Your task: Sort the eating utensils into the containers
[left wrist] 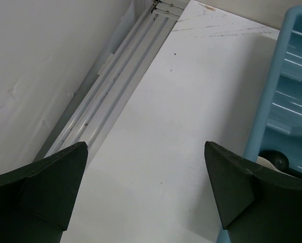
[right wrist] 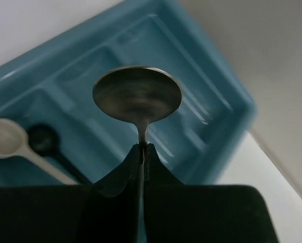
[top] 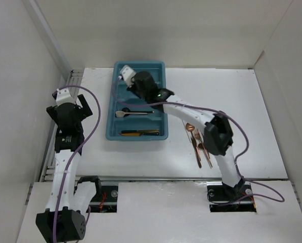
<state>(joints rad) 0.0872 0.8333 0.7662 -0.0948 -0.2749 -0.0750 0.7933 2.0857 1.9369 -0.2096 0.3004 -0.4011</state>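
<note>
I should next move my right gripper back and down over the cream and black spoons to let go of the silver spoon, because they are already in the tray's middle slot (top: 134, 112) (right wrist: 43, 147).
My right gripper (right wrist: 143, 148) is shut on the neck of a silver spoon (right wrist: 137, 94), with the bowl sticking out ahead of the fingertips. It holds the spoon above the far slots of the teal cutlery tray (right wrist: 226, 96). In the top view this gripper (top: 124, 77) hovers over the tray's far left part (top: 140, 64). A cream spoon (right wrist: 4, 137) and a black spoon (right wrist: 42, 137) lie in a middle slot. Gold and black utensils (top: 139, 132) lie in the nearest slot. Copper utensils (top: 199, 144) lie on the table right of the tray. My left gripper (left wrist: 145, 172) is open and empty, left of the tray.
A metal rail (left wrist: 105, 86) runs along the table's left edge by the white side wall. The tray's left rim (left wrist: 292, 76) is close to my left gripper's right finger (left wrist: 231, 182). White walls enclose the table on three sides.
</note>
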